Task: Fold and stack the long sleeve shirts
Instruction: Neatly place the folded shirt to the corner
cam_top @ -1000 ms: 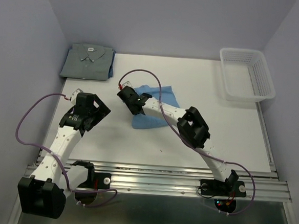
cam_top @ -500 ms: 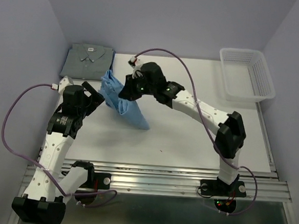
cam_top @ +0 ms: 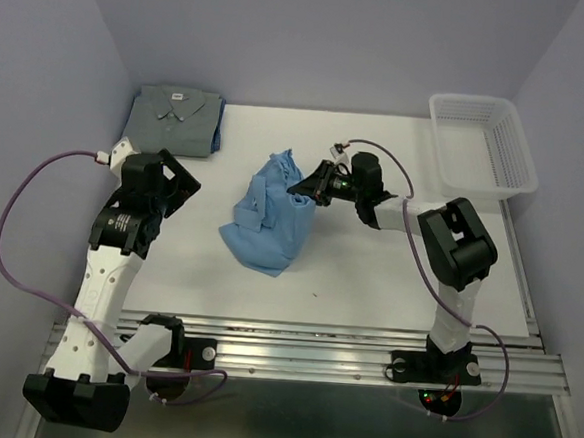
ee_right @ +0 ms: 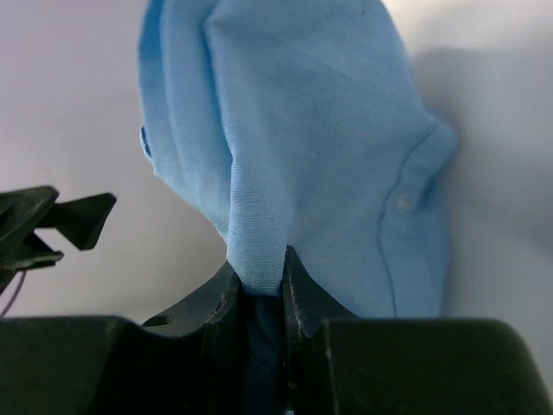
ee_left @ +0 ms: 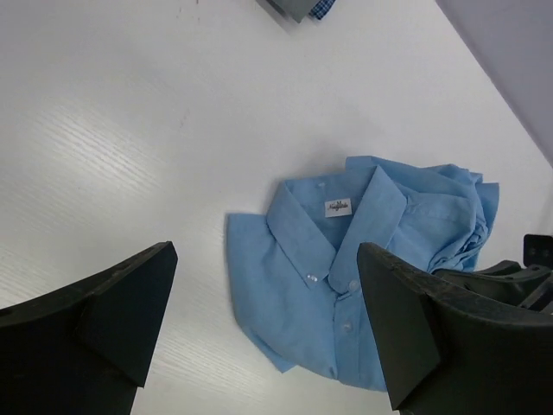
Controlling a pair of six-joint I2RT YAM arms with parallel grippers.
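Note:
The right gripper moves to the right in the top view and down next, releasing the shirt's fold on the bare tabletop, which lies below on that side.
The sky-blue shirt [cam_top: 272, 216] lies folded mid-table, collar and white neck label up, its right edge bunched and lifted. It also shows in the left wrist view [ee_left: 363, 259]. My right gripper [cam_top: 306, 188] is shut on a fold of the sky-blue shirt [ee_right: 302, 156], its jaws pinching the cloth at the shirt's right edge. The grey shirt [cam_top: 174, 119] lies folded at the back left corner. My left gripper [cam_top: 164, 182] is open and empty, held above the table left of the blue shirt; its fingers [ee_left: 112, 311] frame the collar from above.
A white mesh basket [cam_top: 481, 145] stands at the back right of the white table [cam_top: 389, 266]. The lilac walls close in the back and both sides. The right arm's cable loops above its forearm.
My right gripper has lifted the blue shirt by its right edge; it now lies collar up. My left arm has drawn back to the left and risen.

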